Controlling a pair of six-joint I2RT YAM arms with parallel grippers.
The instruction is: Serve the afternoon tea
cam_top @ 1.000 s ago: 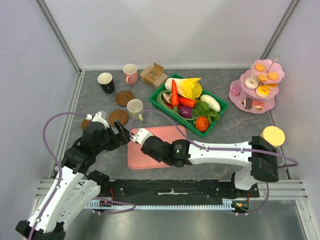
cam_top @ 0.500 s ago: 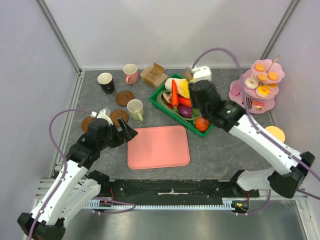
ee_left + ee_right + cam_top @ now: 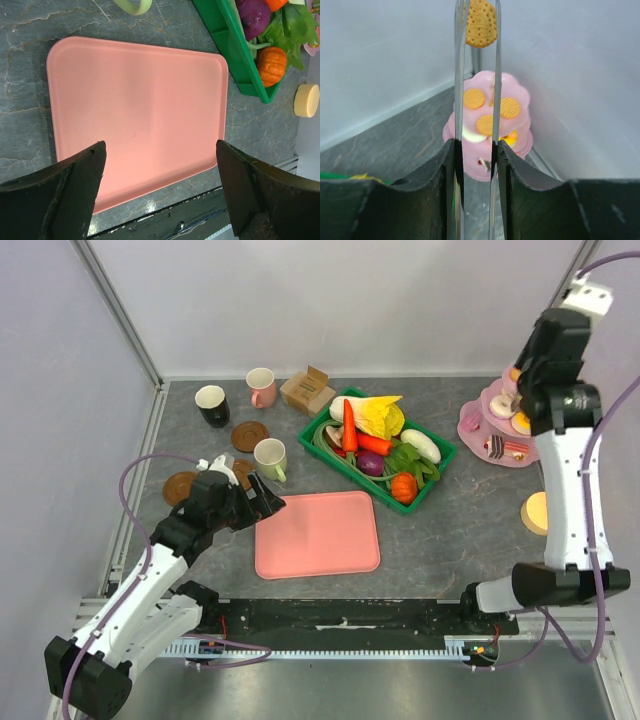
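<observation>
My right gripper moves down toward the side next and tilts the tongs (image 3: 458,75) down onto the stand's top shelf, which has bare space beside its biscuits.
My right gripper (image 3: 475,145) is shut on a pair of metal tongs (image 3: 458,75), and the tong tips pinch a round orange biscuit (image 3: 481,22). It hangs high above the pink tiered stand (image 3: 515,95), which carries more biscuits, a donut and cake slices. In the top view the right gripper (image 3: 527,380) is at the far right over the stand (image 3: 470,425). My left gripper (image 3: 160,145) is open and empty by the back left corner of the pink tray (image 3: 140,100). Black mug (image 3: 211,405), pink mug (image 3: 261,387), pale-green mug (image 3: 270,457) and brown coasters (image 3: 250,435) stand at the back left.
A green crate (image 3: 440,455) of toy vegetables sits in the middle back. A small cardboard box (image 3: 307,390) stands beside the pink mug. A pale yellow disc (image 3: 535,512) lies at the right, by the right arm.
The right arm has swung from over the pink tray, across the crate, to high above the tiered stand. The left gripper has edged right, toward the tray.
</observation>
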